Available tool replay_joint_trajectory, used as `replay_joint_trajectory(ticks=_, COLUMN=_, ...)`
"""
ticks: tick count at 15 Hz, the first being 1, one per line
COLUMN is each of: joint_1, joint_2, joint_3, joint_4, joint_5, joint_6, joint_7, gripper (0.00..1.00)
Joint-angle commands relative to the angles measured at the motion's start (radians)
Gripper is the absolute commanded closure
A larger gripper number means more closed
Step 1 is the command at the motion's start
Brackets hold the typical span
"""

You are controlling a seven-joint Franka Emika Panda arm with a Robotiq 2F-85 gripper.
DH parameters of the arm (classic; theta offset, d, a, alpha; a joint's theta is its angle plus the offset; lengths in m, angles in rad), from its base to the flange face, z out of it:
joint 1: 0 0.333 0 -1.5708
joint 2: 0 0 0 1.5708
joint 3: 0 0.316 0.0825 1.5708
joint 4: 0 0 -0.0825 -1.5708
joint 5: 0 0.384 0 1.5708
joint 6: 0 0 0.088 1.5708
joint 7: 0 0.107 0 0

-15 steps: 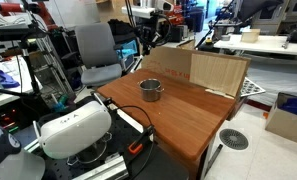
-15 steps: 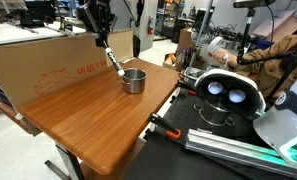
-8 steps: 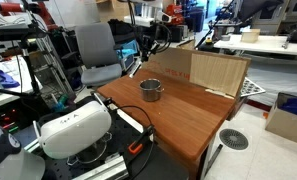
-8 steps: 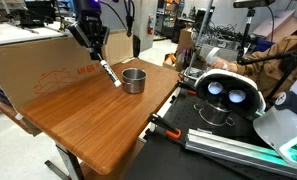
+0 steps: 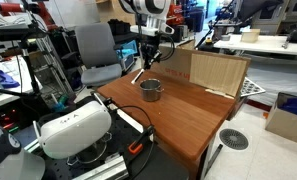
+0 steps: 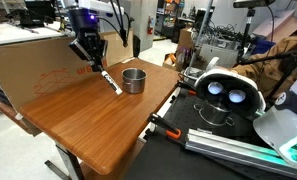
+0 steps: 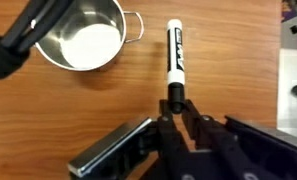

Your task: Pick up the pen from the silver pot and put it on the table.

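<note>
My gripper is above the clear tabletop beside the silver pot, so next it should lower the pen's still-raised black end there and release the pen.
My gripper [image 7: 175, 108] is shut on one end of the pen [image 7: 173, 55], which looks white with one black end in the wrist view. The pen slants down from the gripper [image 6: 91, 60] in both exterior views [image 6: 111, 82] [image 5: 137, 73], its lower tip at or just above the reddish-brown table [image 6: 88, 125]. The silver pot [image 7: 83, 40] stands beside the pen and looks empty; it shows in both exterior views [image 6: 134, 80] [image 5: 151, 90]. The gripper [image 5: 148, 58] hangs next to the pot, not over it.
A pale upright board [image 5: 213, 72] [image 6: 28, 70] stands along the table's far edge. A white rounded device [image 5: 73, 128] [image 6: 228, 95] and black cables with an orange piece [image 5: 136, 148] sit at the table's near side. A grey chair [image 5: 96, 50] stands behind.
The gripper has carried the pen lower toward the tabletop. The pot has not moved.
</note>
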Motion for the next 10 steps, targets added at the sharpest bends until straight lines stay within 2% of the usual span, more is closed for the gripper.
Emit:
replay_joint_trajectory(ticks=1, joint_1=0.015, joint_2=0.083, joint_3=-0.011, joint_4=0.107, joint_5=-0.028, joint_6=-0.083, joint_7=0.028, gripper=0.95)
replay_joint_trajectory(ticks=9, joint_1=0.031, joint_2=0.185, joint_3=-0.021, joint_4=0.204, joint_5=-0.061, joint_6=-0.12, joint_7=0.054, gripper=0.95)
replay_joint_trajectory(ticks=10, joint_1=0.034, joint_2=0.191, joint_3=-0.023, joint_4=0.213, joint_5=-0.068, joint_6=-0.126, joint_7=0.057, gripper=0.56)
